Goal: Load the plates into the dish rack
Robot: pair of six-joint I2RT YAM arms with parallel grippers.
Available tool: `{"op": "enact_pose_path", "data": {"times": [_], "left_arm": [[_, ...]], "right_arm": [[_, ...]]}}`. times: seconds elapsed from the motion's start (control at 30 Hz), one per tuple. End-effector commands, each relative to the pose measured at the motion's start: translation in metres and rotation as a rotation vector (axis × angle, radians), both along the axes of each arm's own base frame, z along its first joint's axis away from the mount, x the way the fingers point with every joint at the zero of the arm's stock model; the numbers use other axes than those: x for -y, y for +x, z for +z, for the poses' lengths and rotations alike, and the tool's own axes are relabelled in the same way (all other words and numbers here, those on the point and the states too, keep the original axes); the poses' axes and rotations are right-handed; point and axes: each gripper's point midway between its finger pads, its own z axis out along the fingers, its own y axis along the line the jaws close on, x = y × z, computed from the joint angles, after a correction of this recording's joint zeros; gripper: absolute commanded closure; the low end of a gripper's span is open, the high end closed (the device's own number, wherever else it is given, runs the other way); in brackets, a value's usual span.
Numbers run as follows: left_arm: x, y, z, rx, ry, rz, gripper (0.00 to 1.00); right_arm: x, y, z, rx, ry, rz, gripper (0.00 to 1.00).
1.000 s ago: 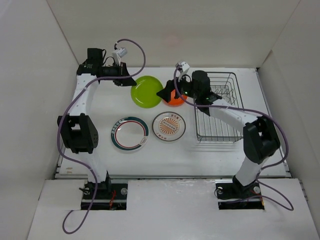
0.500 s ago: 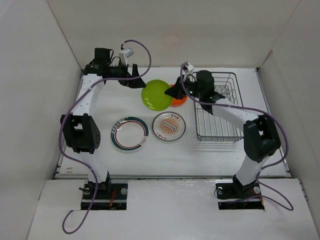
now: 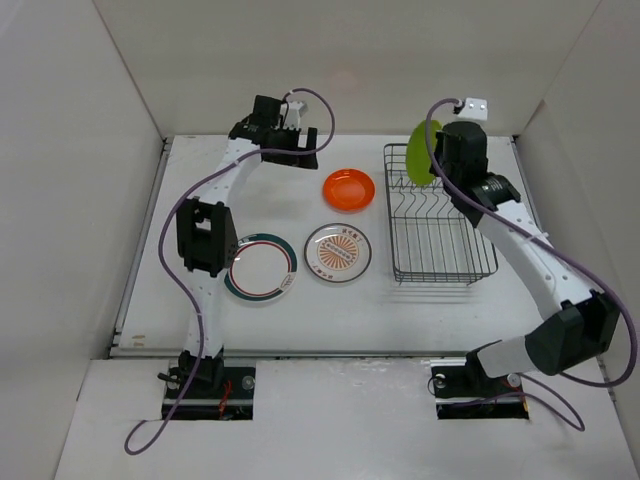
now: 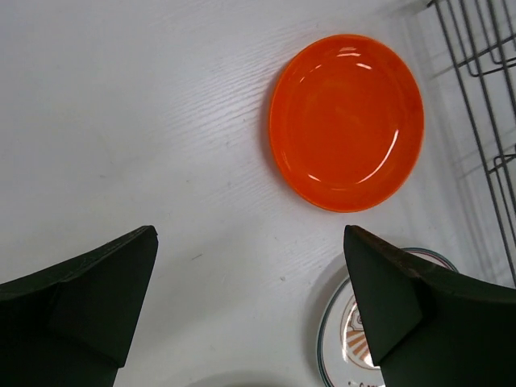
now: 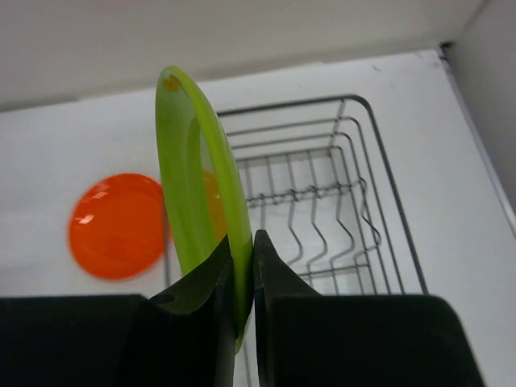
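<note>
Next, my right gripper lowers the lime green plate between the rack's wires nearest the orange plate [image 3: 348, 189] and releases the lime green plate's rim. Those rack slots stand empty.
My right gripper [image 5: 244, 242] is shut on the rim of the lime green plate [image 5: 189, 177], which stands on edge in the air. In the top view that plate [image 3: 423, 150] hangs over the far left corner of the black wire dish rack [image 3: 440, 262], gripped by the right gripper [image 3: 437, 165]. The orange plate [image 3: 348, 189] lies flat on the table left of the rack. My left gripper [image 4: 248, 242] is open and holds nothing, hovering over bare table near the orange plate [image 4: 347, 121]. The orange-patterned white plate [image 3: 338, 252] and the ringed white plate [image 3: 265, 270] lie nearer the front.
White walls close in the table on the left, back and right. The left arm's elbow [image 3: 200, 238] overhangs the left edge of the ringed plate. No plate stands among the rack's prongs [image 5: 290, 105]. The patterned plate's edge [image 4: 347, 347] shows beside my left gripper's right finger.
The lime green plate has passed from the left gripper to the right, which shut on it and carried it right, over the rack. The left gripper opened and drew back a little rightward.
</note>
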Motion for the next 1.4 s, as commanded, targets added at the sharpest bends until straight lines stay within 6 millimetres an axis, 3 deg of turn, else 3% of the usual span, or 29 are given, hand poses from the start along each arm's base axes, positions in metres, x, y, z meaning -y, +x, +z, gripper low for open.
{"op": "enact_pose_path", "data": {"times": [0.0, 0.03, 0.17, 0.2, 0.23, 0.63, 0.73, 0.83, 0.87, 0.9, 1.0, 1.1, 1.13, 1.3, 1.33, 1.37], "left_arm": [[-0.002, 0.006, 0.003, 0.001, 0.007, 0.017, 0.0], [0.008, 0.004, 0.001, -0.005, -0.013, -0.013, 0.0], [0.014, 0.008, -0.015, -0.024, -0.025, -0.041, 0.0], [0.016, 0.01, -0.004, -0.001, -0.039, -0.049, 0.0], [0.017, 0.011, -0.012, -0.014, -0.035, -0.049, 0.0], [0.025, 0.017, -0.022, -0.031, -0.075, -0.052, 0.0], [0.034, 0.017, -0.023, -0.026, -0.099, -0.072, 0.0], [0.039, 0.021, -0.03, -0.038, -0.128, -0.062, 0.02], [0.041, 0.023, -0.033, -0.038, -0.135, -0.068, 0.04], [0.044, 0.024, -0.026, -0.03, -0.151, -0.069, 0.04], [0.057, 0.023, -0.032, -0.035, -0.156, -0.084, 0.05], [0.065, 0.024, -0.038, -0.033, -0.138, -0.062, 0.06], [0.063, 0.028, -0.044, -0.029, -0.128, -0.049, 0.06], [0.07, 0.032, -0.07, -0.039, -0.064, 0.006, 0.12], [0.069, 0.032, -0.07, -0.043, -0.065, 0.021, 0.2], [0.071, 0.036, -0.073, -0.042, -0.072, 0.026, 0.2]], "right_arm": [[0.042, -0.006, -0.043, -0.173, -0.178, -0.195, 1.0], [0.046, -0.004, -0.047, -0.184, -0.182, -0.206, 1.0], [0.04, 0.009, -0.059, -0.196, -0.197, -0.186, 1.0], [0.039, 0.012, -0.061, -0.196, -0.205, -0.182, 1.0], [0.037, 0.014, -0.068, -0.213, -0.216, -0.165, 1.0], [0.023, 0.04, -0.101, -0.271, -0.227, -0.108, 1.0], [0.019, 0.047, -0.106, -0.279, -0.227, -0.099, 0.95], [0.017, 0.053, -0.109, -0.281, -0.235, -0.095, 0.64], [0.017, 0.054, -0.104, -0.27, -0.23, -0.096, 0.5], [0.012, 0.054, -0.104, -0.268, -0.232, -0.087, 0.43], [0.016, 0.053, -0.1, -0.265, -0.239, -0.105, 0.2], [0.014, 0.044, -0.077, -0.221, -0.242, -0.122, 0.09], [0.018, 0.04, -0.072, -0.218, -0.248, -0.137, 0.0], [0.015, 0.011, -0.023, -0.128, -0.224, -0.134, 0.0], [0.009, 0.005, -0.02, -0.119, -0.221, -0.117, 0.0], [0.013, 0.001, -0.01, -0.098, -0.214, -0.127, 0.0]]}}
